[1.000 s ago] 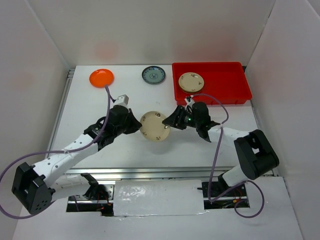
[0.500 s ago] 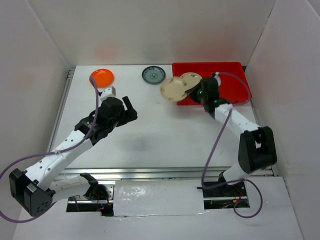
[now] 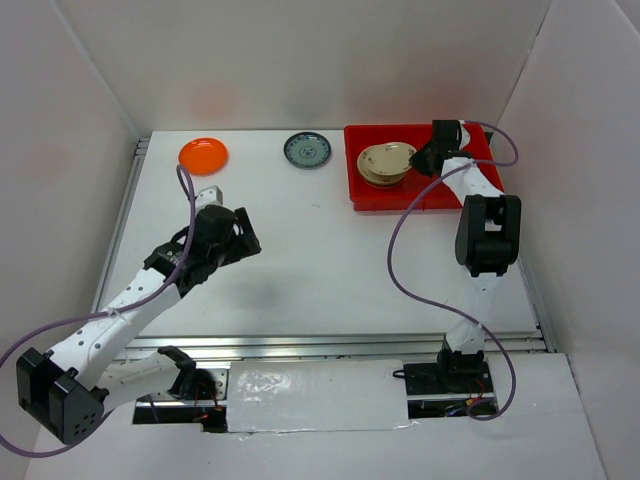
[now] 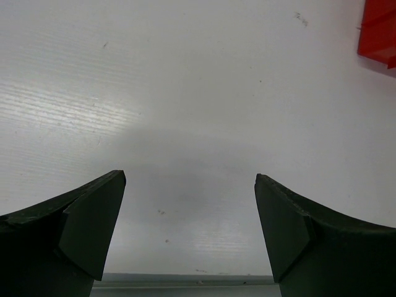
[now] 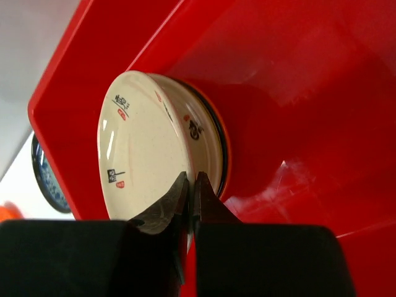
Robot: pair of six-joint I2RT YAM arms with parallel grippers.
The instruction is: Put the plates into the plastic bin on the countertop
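Observation:
Next, the left gripper reaches outward and to its left in the top view toward the orange plate's near rim (image 3: 196,172) and lowers its open fingers.
The red plastic bin (image 3: 470,185) stands at the back right of the white countertop (image 3: 320,270). Inside it my right gripper (image 3: 420,162) is shut on the rim of a cream patterned plate (image 3: 385,158), which lies tilted on top of another plate. The right wrist view shows the cream plate (image 5: 151,145) pinched between my right gripper's (image 5: 193,180) closed fingers, over a dark-rimmed plate (image 5: 218,148). An orange plate (image 3: 203,155) and a grey-blue plate (image 3: 307,150) sit on the back of the countertop. My left gripper (image 3: 248,238) hangs open and holds nothing; its wrist view shows the left gripper (image 4: 190,179) over bare table.
White walls close in the table on three sides, and metal rails run along its left edge (image 3: 125,220) and front edge. A corner of the red bin (image 4: 378,34) shows at the upper right of the left wrist view. The right arm's purple cable (image 3: 400,240) loops over the table.
The right gripper closed on the cream plate at mid-table and carried it into the bin onto the other plate. The left gripper opened, let go of it and drew back left.

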